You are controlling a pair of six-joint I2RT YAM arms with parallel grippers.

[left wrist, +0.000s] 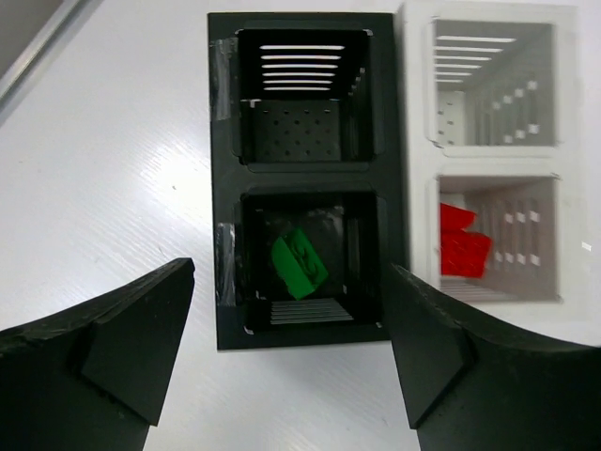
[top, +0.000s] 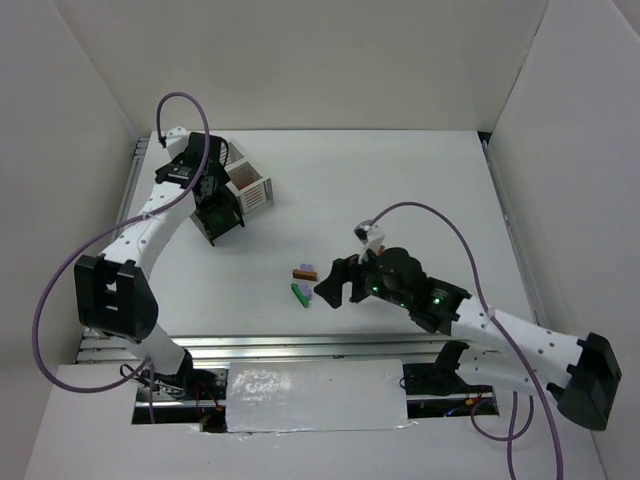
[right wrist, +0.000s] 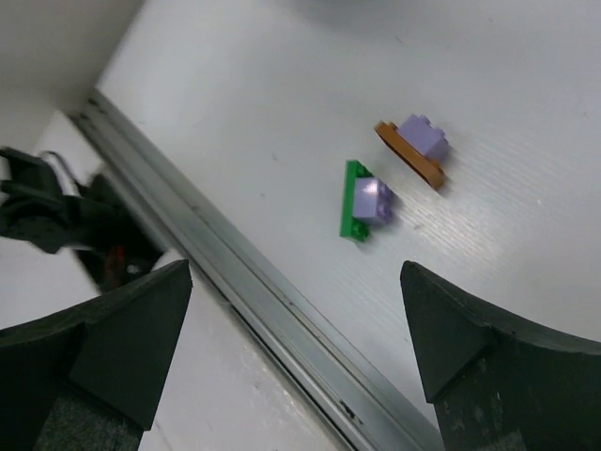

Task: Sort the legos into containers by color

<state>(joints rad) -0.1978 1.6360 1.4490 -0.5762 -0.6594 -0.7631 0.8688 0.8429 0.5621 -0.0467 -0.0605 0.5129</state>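
Note:
The right gripper moves down and left in the top view next, around the green plate and its pale purple brick [top: 301, 293] [right wrist: 364, 200], as both lie below it there.
The black bin [left wrist: 225, 178] and white bin [left wrist: 413, 141] stand joined side by side, each with two compartments. A green brick [left wrist: 299, 265] lies in the black bin's near compartment. Red bricks [left wrist: 462, 241] lie in the white bin's near compartment. My left gripper [left wrist: 291, 357] is open and empty just above the black bin [top: 222, 222]. On the table lie a green plate with a pale purple brick on it [right wrist: 362, 202] and a brown plate with a purple brick on it [right wrist: 413, 150]. My right gripper [right wrist: 296, 329] is open and empty, hovering near them [top: 300, 293].
A metal rail [right wrist: 272, 310] runs along the table's near edge, under my right gripper. White walls enclose the table on three sides. The bins [top: 250, 190] sit at the back left.

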